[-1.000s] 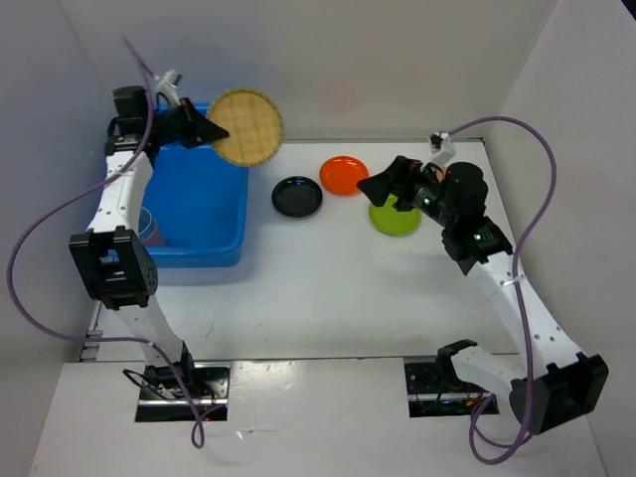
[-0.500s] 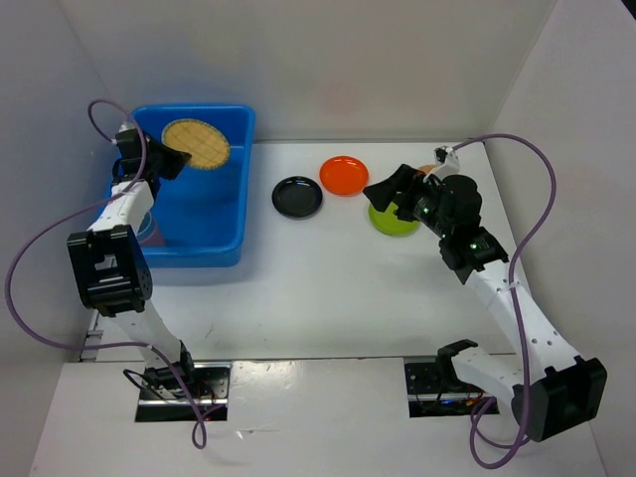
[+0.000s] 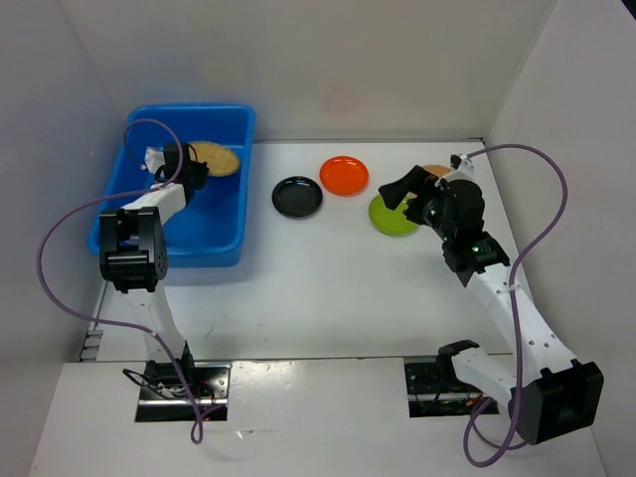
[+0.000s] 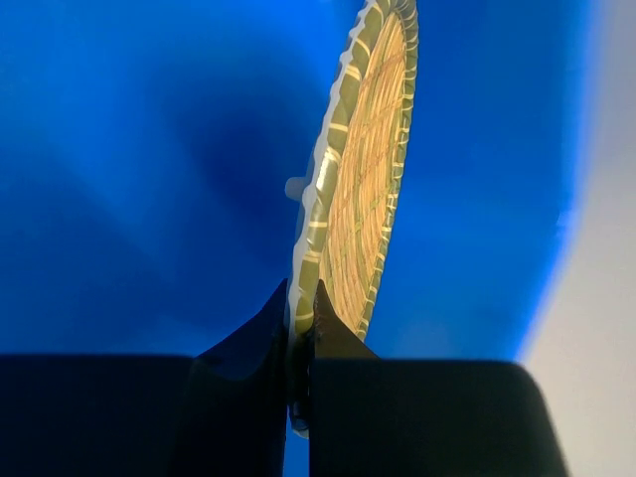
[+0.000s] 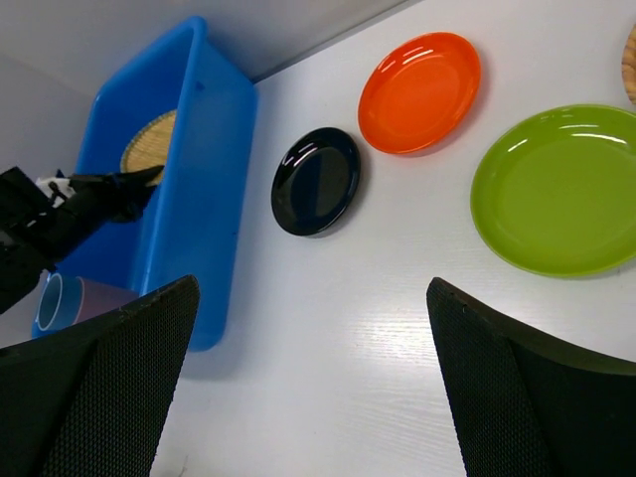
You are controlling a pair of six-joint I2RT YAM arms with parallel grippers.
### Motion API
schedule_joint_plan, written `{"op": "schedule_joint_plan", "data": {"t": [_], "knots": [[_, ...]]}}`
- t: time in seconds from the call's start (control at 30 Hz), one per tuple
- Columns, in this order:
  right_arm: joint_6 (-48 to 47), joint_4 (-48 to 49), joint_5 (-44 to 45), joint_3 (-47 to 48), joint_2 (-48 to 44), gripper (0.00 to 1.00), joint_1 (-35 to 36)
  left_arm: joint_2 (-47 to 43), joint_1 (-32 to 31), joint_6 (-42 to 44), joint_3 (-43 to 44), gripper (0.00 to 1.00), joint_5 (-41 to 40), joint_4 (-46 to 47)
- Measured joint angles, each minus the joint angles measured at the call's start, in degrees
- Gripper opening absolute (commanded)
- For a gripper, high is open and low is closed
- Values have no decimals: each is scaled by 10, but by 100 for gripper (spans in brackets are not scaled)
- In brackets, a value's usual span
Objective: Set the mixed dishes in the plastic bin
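Note:
The tan woven plate [image 3: 218, 157] is on edge in my left gripper and needs to go down toward the bin's blue bottom next. Then I need to release the plate's rim.
My left gripper [image 3: 195, 165] is shut on the rim of a tan woven plate [image 3: 218, 157] and holds it low inside the far end of the blue plastic bin [image 3: 217, 224]. In the left wrist view the plate [image 4: 373, 169] stands on edge between the fingers [image 4: 301, 298], with the bin's wall [image 4: 129, 149] behind it. My right gripper [image 3: 399, 195] is open and empty above the lime green plate [image 3: 390, 221]. The black plate [image 3: 297, 197] and orange plate [image 3: 344, 175] lie on the table. The right wrist view shows the black [image 5: 316, 180], orange [image 5: 419, 91] and lime [image 5: 558, 189] plates.
A second tan plate [image 3: 434, 170] lies far right, mostly hidden behind my right arm. A pink cup [image 5: 104, 296] and a blue cup [image 5: 50, 298] sit at the bin's near left corner. White walls enclose the table on three sides.
My left gripper has carried the tan plate from above the bin's far right corner down into the bin. My right gripper has shifted slightly right over the lime plate.

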Motion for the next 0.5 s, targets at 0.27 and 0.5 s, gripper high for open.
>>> {"op": "schedule_joint_plan", "data": {"t": [0.27,0.5], "knots": [[2,-3,1,-16,-12,100,-20,33,-36,-46,-3,0,-85,-26],[2,-3,0,-17,-12,100,-35,36,-35,-70,-3,0,-129,-27]]}}
